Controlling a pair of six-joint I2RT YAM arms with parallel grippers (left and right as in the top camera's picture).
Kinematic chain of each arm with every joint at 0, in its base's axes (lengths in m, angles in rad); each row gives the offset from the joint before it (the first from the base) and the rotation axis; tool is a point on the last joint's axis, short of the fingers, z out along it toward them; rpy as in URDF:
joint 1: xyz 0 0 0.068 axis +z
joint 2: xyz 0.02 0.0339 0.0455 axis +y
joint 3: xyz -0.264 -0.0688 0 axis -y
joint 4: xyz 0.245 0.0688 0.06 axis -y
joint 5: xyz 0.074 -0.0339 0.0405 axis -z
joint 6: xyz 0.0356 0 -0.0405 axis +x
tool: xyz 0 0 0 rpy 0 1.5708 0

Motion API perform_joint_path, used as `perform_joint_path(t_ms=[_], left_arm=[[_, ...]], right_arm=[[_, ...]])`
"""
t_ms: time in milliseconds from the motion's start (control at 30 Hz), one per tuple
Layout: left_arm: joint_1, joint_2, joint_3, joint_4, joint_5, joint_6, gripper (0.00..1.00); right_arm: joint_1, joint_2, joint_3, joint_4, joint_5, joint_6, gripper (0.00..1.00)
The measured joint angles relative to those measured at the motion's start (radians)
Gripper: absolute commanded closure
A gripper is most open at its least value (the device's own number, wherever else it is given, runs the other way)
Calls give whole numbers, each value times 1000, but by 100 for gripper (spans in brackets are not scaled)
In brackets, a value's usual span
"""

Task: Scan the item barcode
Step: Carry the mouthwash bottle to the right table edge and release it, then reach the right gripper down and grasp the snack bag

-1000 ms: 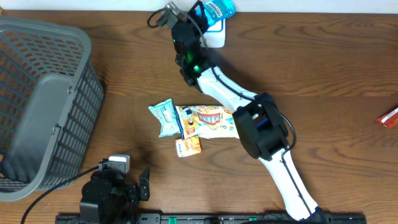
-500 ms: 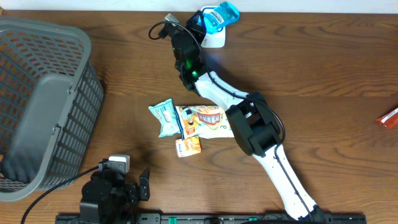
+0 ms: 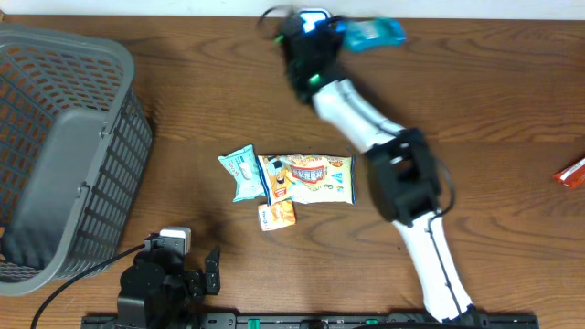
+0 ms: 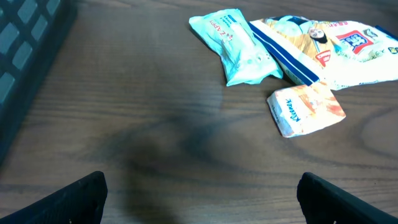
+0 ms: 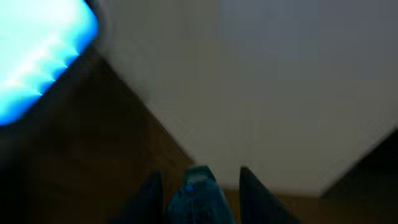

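Observation:
The tabletop to the right in the overhead view, toward the red item (image 3: 571, 174), is bare, so the robot's right gripper needs to swing there next and release the blue bottle (image 3: 373, 34).
My right gripper (image 3: 340, 32) is at the back edge of the table, shut on a blue bottle (image 3: 373, 34) that sticks out to its right and looks motion-blurred. In the right wrist view the same blue bottle (image 5: 199, 194) sits between the dark fingers (image 5: 151, 193); the rest of that view is blurred. A small white device (image 3: 313, 15) shows just behind the wrist, mostly covered by it. No barcode can be made out. My left gripper (image 3: 212, 270) rests at the front left, open, and the left wrist view shows its gripper (image 4: 202, 198) with bare wood between the tips.
A teal packet (image 3: 240, 171), a white and orange snack bag (image 3: 315, 178) and a small orange packet (image 3: 277, 214) lie mid-table. A grey basket (image 3: 55, 146) fills the left side. A red item (image 3: 572, 172) lies at the right edge.
The right arm has swung to the right along the back edge, carrying the blue bottle from over the white device to its right. The left arm has not moved.

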Motion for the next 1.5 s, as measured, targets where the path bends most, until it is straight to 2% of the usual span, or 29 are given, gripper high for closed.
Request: perform_joint_path(t_ms=[200,333,433,633,733,933,1000,1033,1100,1333,1500], left_arm=[[0,0,0,0,0,0,2],[0,0,0,0,0,0,2],[0,0,0,0,0,0,2],[0,0,0,0,0,0,2],[0,0,0,0,0,0,2],[0,0,0,0,0,0,2],[0,0,0,0,0,0,2],[0,0,0,0,0,0,2],[0,0,0,0,0,0,2],[0,0,0,0,0,0,2],[0,0,0,0,0,0,2]], right_arm=[[-209,-69,21,-357,29,239,92],[-372,-72,20,-621,-47,445,95],[-482,-72,19,-708,-121,569,96],[-664,-72,19,-797,-208,705,93],[-740,-73,21,-821,-210,757,75],[-830,-77,21,-852,-271,835,49],[-835,-77,21,-857,-292,850,30],[-835,-77,21,-856,-299,862,18],[-830,-77,21,-855,-311,880,1],[-769,-105,21,-851,-324,937,1],[-658,-241,21,-858,-425,966,1]])
